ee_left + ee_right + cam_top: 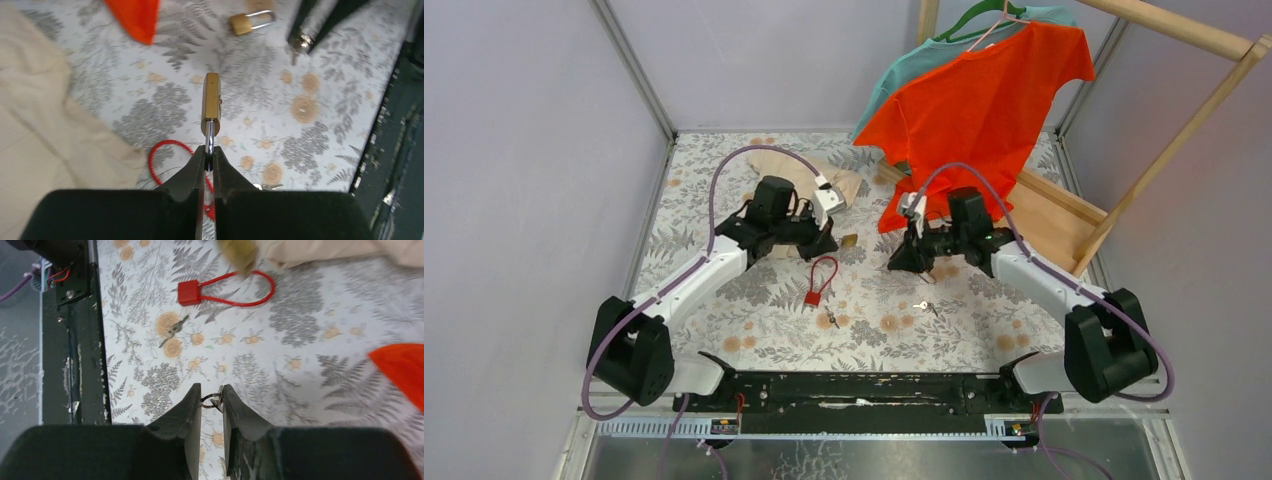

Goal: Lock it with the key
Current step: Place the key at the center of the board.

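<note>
My right gripper lowers the small key backward onto the empty tabletop between the loose keys next and releases it. That spot lies below and back from the gripper.
My left gripper (209, 156) is shut on the silver shackle of a brass padlock (211, 97) and holds it body-forward above the floral table; it also shows in the top view (851, 241). My right gripper (212, 392) is shut on a small key with its ring (212, 400), just right of the padlock in the top view (912, 258). In the left wrist view the right gripper's fingertips (302, 40) carry the metal key at upper right, apart from the padlock. In the right wrist view the held padlock (237, 255) shows blurred at the top.
A red cable lock (814, 293) lies between the arms, with loose keys (829, 319) and another key (924, 305) nearby. A second brass padlock (250, 21) lies on the table. Beige cloth (799, 170) lies behind. Shirts (984, 100) hang on a wooden rack at back right.
</note>
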Tool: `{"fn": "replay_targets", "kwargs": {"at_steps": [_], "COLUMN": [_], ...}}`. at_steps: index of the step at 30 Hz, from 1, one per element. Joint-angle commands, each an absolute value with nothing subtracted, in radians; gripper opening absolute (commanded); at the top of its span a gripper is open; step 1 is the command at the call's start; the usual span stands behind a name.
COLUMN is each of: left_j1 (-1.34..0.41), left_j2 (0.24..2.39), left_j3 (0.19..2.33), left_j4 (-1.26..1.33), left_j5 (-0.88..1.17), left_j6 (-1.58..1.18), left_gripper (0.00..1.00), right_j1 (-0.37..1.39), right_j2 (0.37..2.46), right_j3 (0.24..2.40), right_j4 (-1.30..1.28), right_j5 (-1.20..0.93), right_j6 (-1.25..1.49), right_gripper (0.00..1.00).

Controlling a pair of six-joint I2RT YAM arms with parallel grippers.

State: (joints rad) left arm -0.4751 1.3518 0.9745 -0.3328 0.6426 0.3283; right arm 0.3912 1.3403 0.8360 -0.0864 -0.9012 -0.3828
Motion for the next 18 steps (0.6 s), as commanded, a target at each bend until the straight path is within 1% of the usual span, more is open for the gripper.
{"fn": "replay_targets", "kwargs": {"at_steps": [1,8,13,18], "left_j1": [-0.412,-0.307,-0.281,-0.279], "left_j2": [1.316,1.264,1.251,1.25], "left_j3": [0.97,0.981,0.988,0.972], "left_j4": [-0.185,-0.183,-0.199,-0.205], "left_j5": [0.546,0.519,0.531,0.604], "left_j6": [0.253,0.227,0.233,0.248], "left_gripper": [0.0,0.01,0.06,0.08], "right_j1": [0.484,0.59,0.622,0.632], "right_j2": [1.417,1.553,1.634,1.704], "right_j3": [0.822,0.838,0.847,0.874], "right_j4": [-0.007,-0.059,-0.078,-0.096], "right_j5": [-0.866,-0.85,-0.865,-0.859], "right_j6": [-0.339,-0.387,-0.391,-0.388], "right_gripper": [0.0,0.0,0.04,0.1]}}
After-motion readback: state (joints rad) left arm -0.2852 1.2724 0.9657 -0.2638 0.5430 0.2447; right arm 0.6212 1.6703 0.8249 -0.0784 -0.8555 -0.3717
